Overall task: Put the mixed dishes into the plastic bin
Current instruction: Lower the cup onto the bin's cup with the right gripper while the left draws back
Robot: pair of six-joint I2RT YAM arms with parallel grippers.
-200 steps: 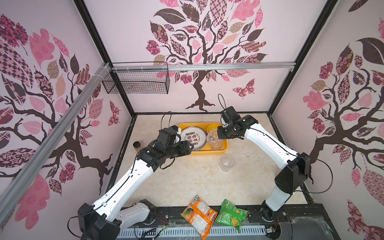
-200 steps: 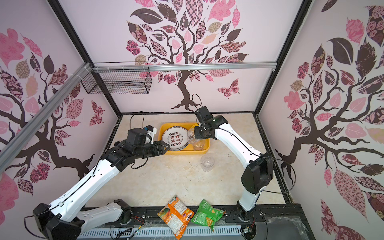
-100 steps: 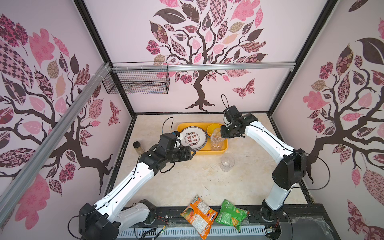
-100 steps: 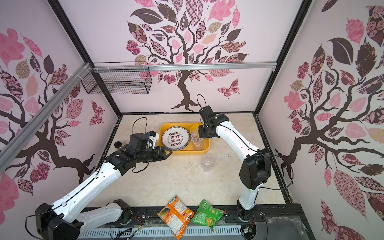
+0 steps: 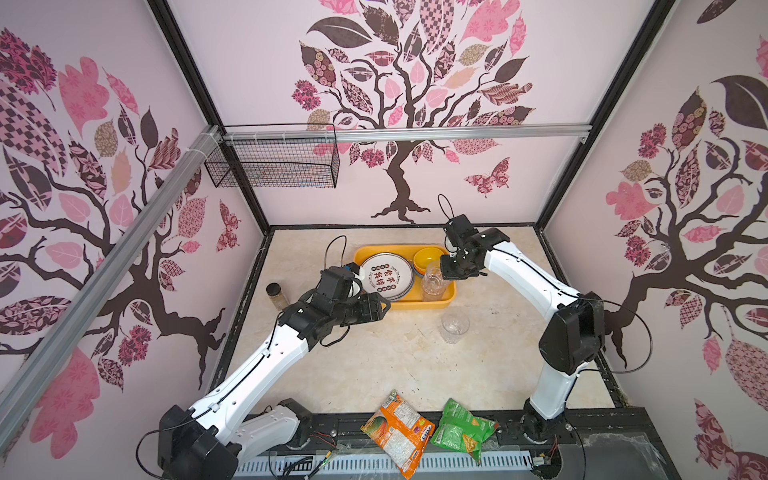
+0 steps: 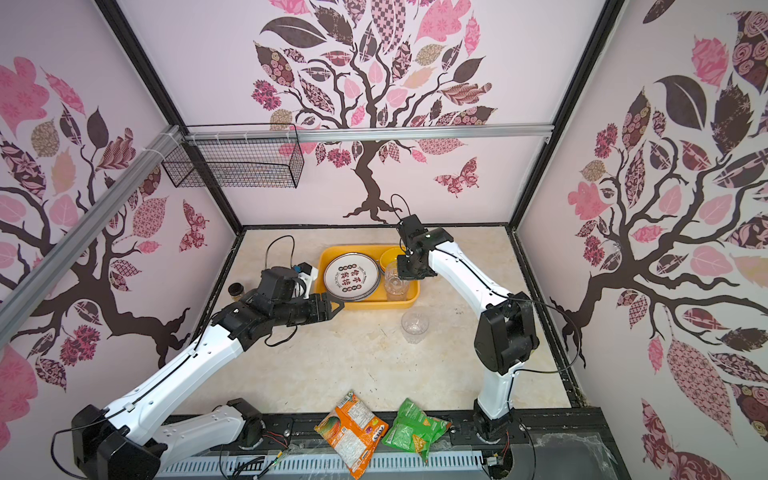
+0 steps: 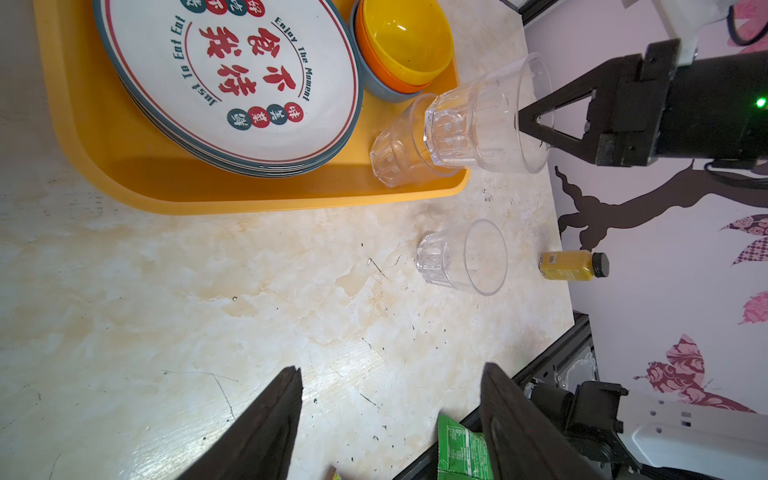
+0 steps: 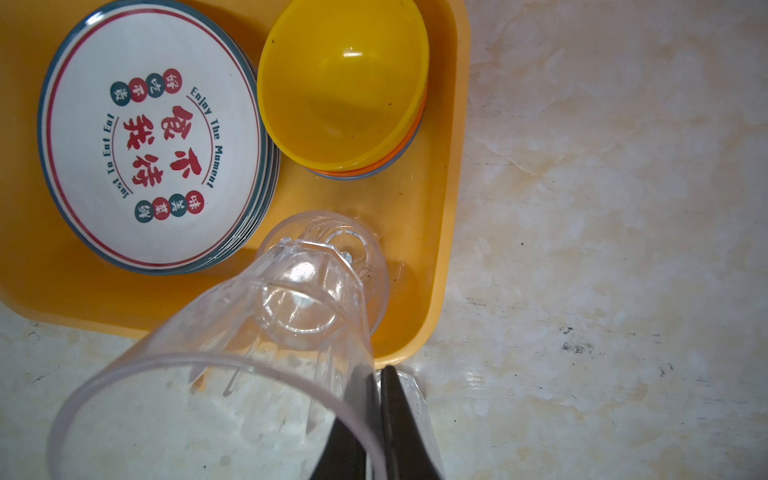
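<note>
The opening of the standing cup [image 5: 434, 283] [image 8: 321, 281] lies below my right gripper. My gripper lowers the held clear cup next, base lined up there, and releases its rim.
The yellow-orange plastic bin [image 5: 415, 306] [image 6: 374, 305] holds a stack of white plates [image 5: 386, 276] [image 7: 224, 83] with red characters. It also holds nested bowls [image 5: 429, 257] [image 8: 340, 91], the yellow one on top. My right gripper [image 5: 445, 272] [image 8: 380, 374] is shut on the rim of a clear cup [image 7: 490, 116] [image 8: 249, 353]. That cup's base sits in the mouth of another clear cup [image 7: 395, 153] standing in the bin's near right corner. A third clear cup [image 5: 455, 326] [image 7: 461, 257] stands on the table in front of the bin. My left gripper [image 5: 384, 307] [image 7: 392, 368] is open and empty over the table by the bin's front left.
A dark-lidded spice jar [image 5: 275, 294] stands at the table's left edge. In the left wrist view a small yellow bottle [image 7: 573, 270] sits by the right wall. Orange [image 5: 397, 432] and green [image 5: 461, 430] snack bags lie at the front edge. A wire basket [image 5: 274, 162] hangs high at the back left.
My left arm has sunk a little, and its jaws have opened a little wider. The right gripper and its cup have barely shifted over the bin.
</note>
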